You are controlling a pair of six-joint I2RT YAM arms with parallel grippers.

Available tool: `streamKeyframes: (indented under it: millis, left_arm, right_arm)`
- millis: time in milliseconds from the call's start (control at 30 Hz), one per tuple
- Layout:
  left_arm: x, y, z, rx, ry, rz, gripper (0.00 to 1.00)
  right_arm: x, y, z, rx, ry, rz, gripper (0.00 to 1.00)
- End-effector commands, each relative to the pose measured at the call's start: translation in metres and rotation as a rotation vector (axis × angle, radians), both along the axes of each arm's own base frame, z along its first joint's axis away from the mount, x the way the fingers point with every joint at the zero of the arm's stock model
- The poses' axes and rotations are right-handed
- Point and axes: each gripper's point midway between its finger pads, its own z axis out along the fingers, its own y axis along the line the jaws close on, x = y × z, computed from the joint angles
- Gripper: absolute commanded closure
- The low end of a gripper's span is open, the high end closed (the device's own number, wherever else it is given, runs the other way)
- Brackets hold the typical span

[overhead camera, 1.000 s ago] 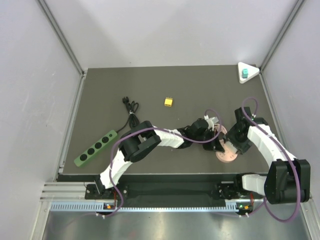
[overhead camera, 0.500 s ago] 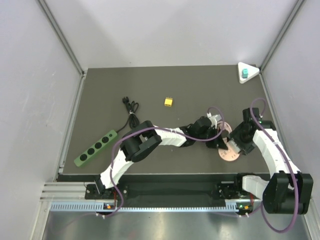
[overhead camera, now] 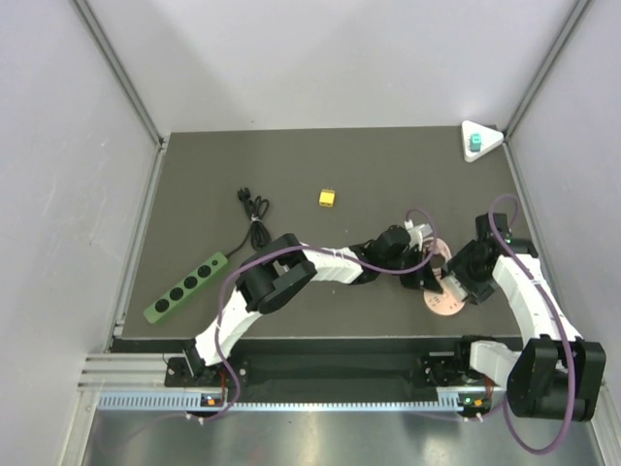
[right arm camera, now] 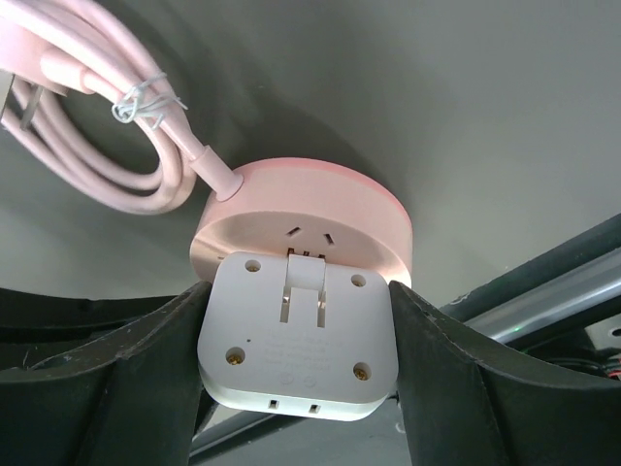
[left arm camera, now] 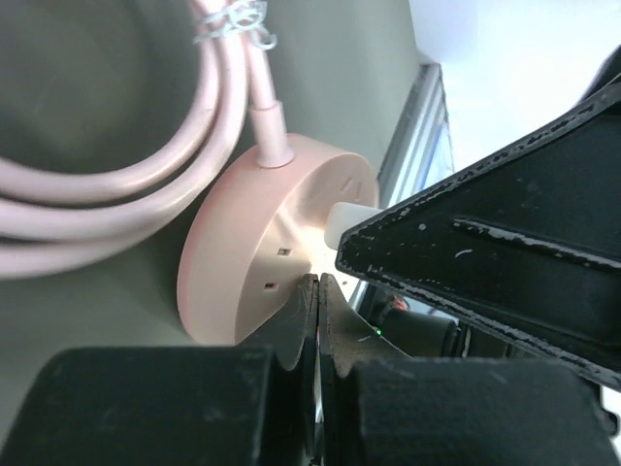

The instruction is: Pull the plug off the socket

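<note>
My right gripper draws the adapter off the disc next, then carries it outward onto the tabletop [overhead camera: 350, 196] beside the yellow cube, since that spot lies empty.
The teal plug [overhead camera: 474, 145] sits in the white triangular socket [overhead camera: 490, 138] at the back right corner, far from both grippers. My right gripper [overhead camera: 448, 282] is shut on a white square adapter [right arm camera: 299, 340] plugged into a round pink disc [right arm camera: 369, 209], with a finger on each side of it. My left gripper [left arm camera: 318, 286] is shut with nothing between its jaws, and its tips touch the pink disc's [left arm camera: 233, 262] rim beside the adapter [left arm camera: 349, 218]. Both grippers meet at the disc [overhead camera: 444, 301] near the table's front right.
A small yellow cube [overhead camera: 327, 198] lies mid-table. A green power strip [overhead camera: 184, 287] with a coiled black cable [overhead camera: 255, 209] lies at the left. The disc's coiled pink cable [right arm camera: 87, 146] lies behind it. Grey walls close in on the left and right.
The right arm's elbow has moved toward the front while its gripper stayed at the pink disc. The left arm has barely moved. The teal plug and its socket have not moved.
</note>
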Motion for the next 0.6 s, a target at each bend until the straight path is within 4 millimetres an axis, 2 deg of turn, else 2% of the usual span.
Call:
streamKeyframes:
  millis: [0,200,300,333,433,567]
  left_arm:
    - [-0.003,0.002,-0.033,0.037,0.064,-0.012,1.00]
    - [-0.005,0.000,-0.052,0.058,0.103,-0.018,1.00]
    - [-0.003,0.005,-0.070,0.147,0.105,0.001,1.00]
    - [-0.001,0.012,-0.083,0.208,0.114,0.037,1.00]
    - [0.002,0.027,-0.108,0.317,0.151,0.099,1.00]
    - [0.002,0.040,-0.131,0.413,0.202,0.168,1.00]
  right_arm:
    - [0.004,0.014,0.002,0.075,-0.026,0.030,1.00]
    - [0.006,0.016,0.001,0.087,-0.030,0.029,1.00]
    - [0.009,0.018,0.003,0.101,-0.038,0.029,1.00]
    - [0.010,0.019,0.006,0.105,-0.045,0.029,1.00]
    - [0.014,0.019,0.017,0.106,-0.068,0.020,1.00]
    - [0.016,0.018,0.033,0.104,-0.095,-0.003,1.00]
